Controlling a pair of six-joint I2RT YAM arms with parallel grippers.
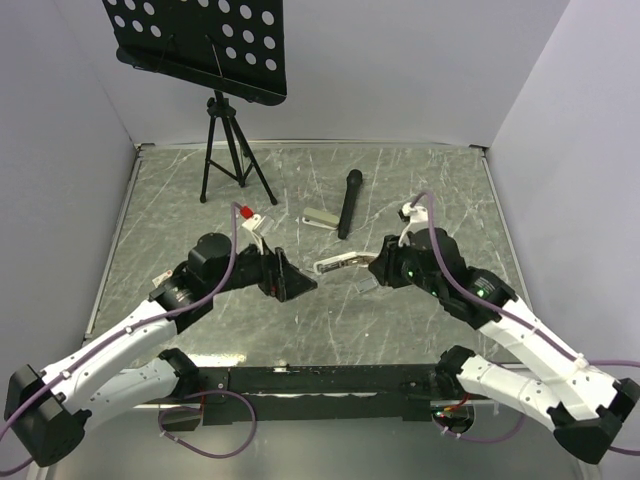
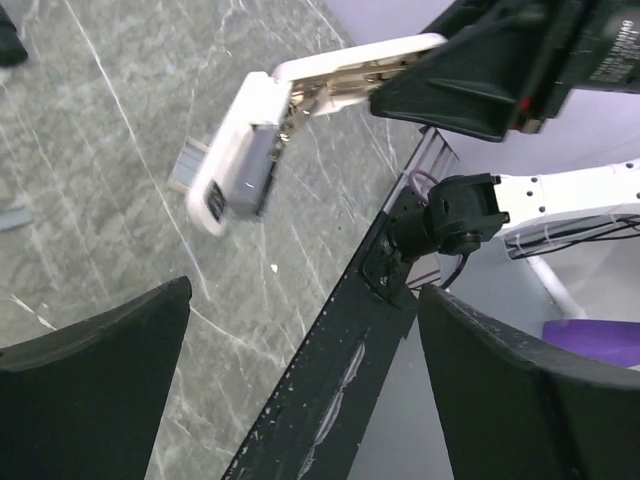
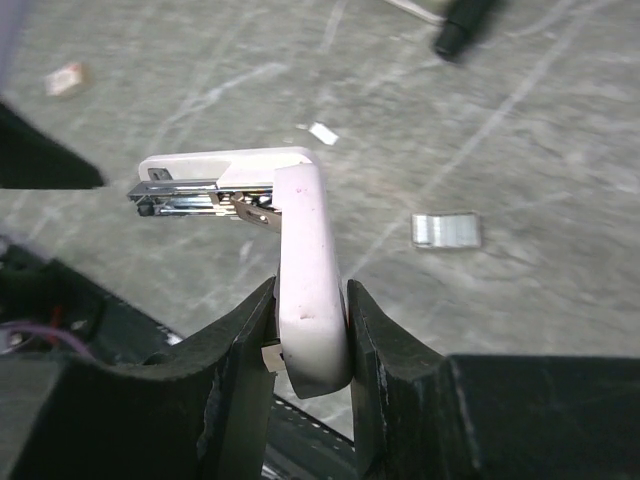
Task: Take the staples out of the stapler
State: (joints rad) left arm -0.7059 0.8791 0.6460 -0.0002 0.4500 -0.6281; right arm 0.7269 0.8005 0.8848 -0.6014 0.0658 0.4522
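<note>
I need to lower my right gripper toward the right in the right wrist view and release the stapler (image 3: 305, 270), because clear tabletop past the staple strip lies below it there.
A pale pink stapler (image 3: 305, 270) is gripped by the free end of its opened top cover in my right gripper (image 3: 310, 300), which is shut on it. The stapler is hinged open, and its metal magazine (image 3: 185, 195) sticks out to the left along the base. In the top view the stapler (image 1: 338, 263) hangs above the table between the two grippers. My left gripper (image 1: 300, 283) is open and empty, just left of the stapler's free end. In the left wrist view the stapler (image 2: 250, 150) is ahead of my wide-apart fingers (image 2: 100, 370). A strip of staples (image 3: 446, 230) lies on the table.
A black microphone (image 1: 348, 203) lies at the back of the table beside a second, grey-green stapler (image 1: 320, 218). A tripod (image 1: 230, 150) with a black perforated stand (image 1: 200, 40) is at the back left. Small white scraps (image 3: 322, 133) lie on the grey marbled table (image 1: 450, 190).
</note>
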